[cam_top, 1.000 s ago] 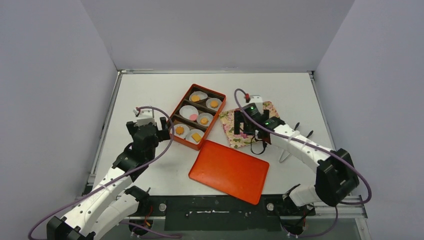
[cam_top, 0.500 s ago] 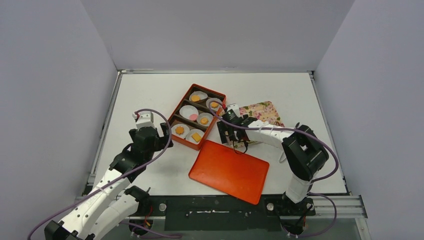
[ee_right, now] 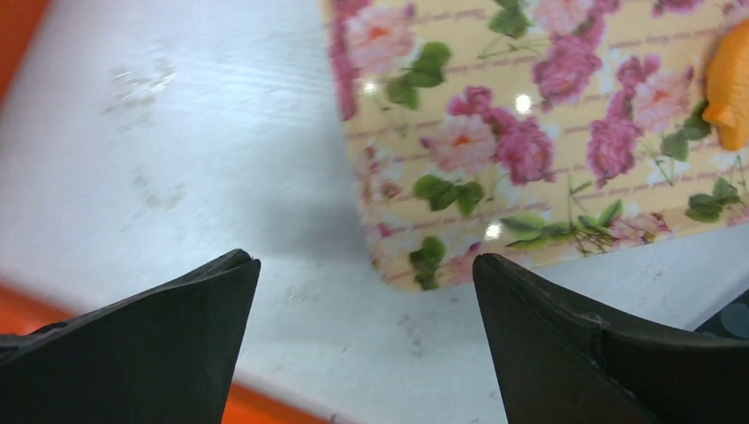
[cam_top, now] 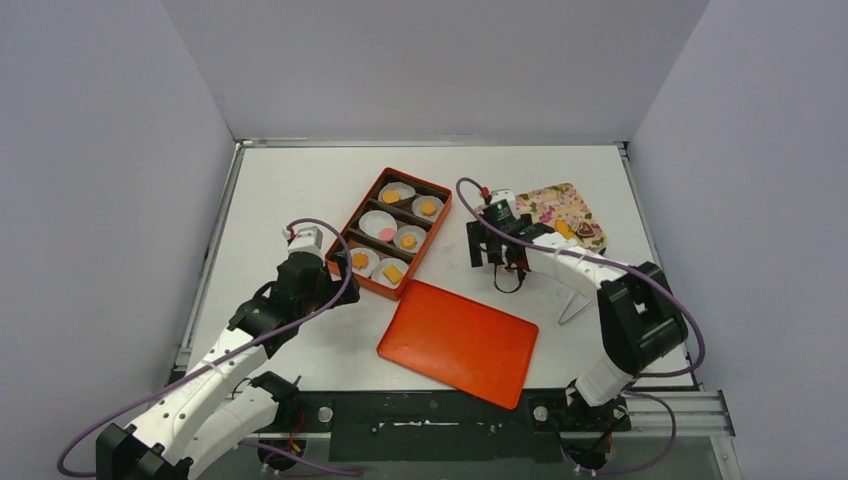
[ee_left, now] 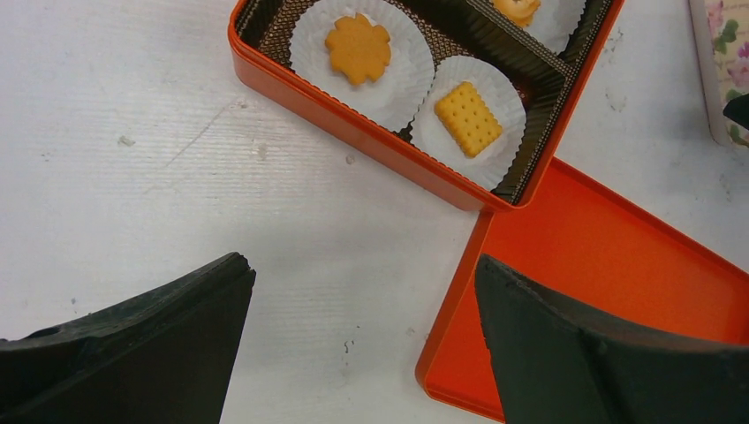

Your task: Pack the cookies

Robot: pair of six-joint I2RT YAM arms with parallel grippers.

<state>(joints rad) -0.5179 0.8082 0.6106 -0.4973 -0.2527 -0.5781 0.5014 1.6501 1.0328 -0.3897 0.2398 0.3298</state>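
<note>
My right gripper moves back and down next, turning so its fingers straddle the lid's far edge (cam_top: 463, 299) (ee_right: 258, 403), since that edge lies below and back from it.
The orange box (cam_top: 349, 223) holds white paper cups with cookies: orange ones (cam_top: 390, 196) and one pink (cam_top: 386, 233). The left wrist view shows its near end, with a flower-shaped cookie (ee_left: 358, 49) and a square cookie (ee_left: 470, 117). On the floral tray (cam_top: 548, 205) lie an orange cookie (cam_top: 565, 229) and a dark heart cookie (cam_top: 585, 229). My left gripper (cam_top: 338, 290) (ee_left: 362, 291) is open and empty by the box's near corner. My right gripper (cam_top: 500, 262) (ee_right: 364, 274) is open and empty over bare table at the corner of the tray (ee_right: 521, 132), whose orange cookie (ee_right: 729, 88) shows at the edge.
The orange lid (cam_top: 458, 342) lies flat in front of the box, between the arms; its edge also shows in the left wrist view (ee_left: 618, 291). Grey walls enclose the table on three sides.
The floral tray has shifted back and to the right, and its two cookies now show. My right gripper swung left, then back beside the tray. My left gripper moved closer to the box.
</note>
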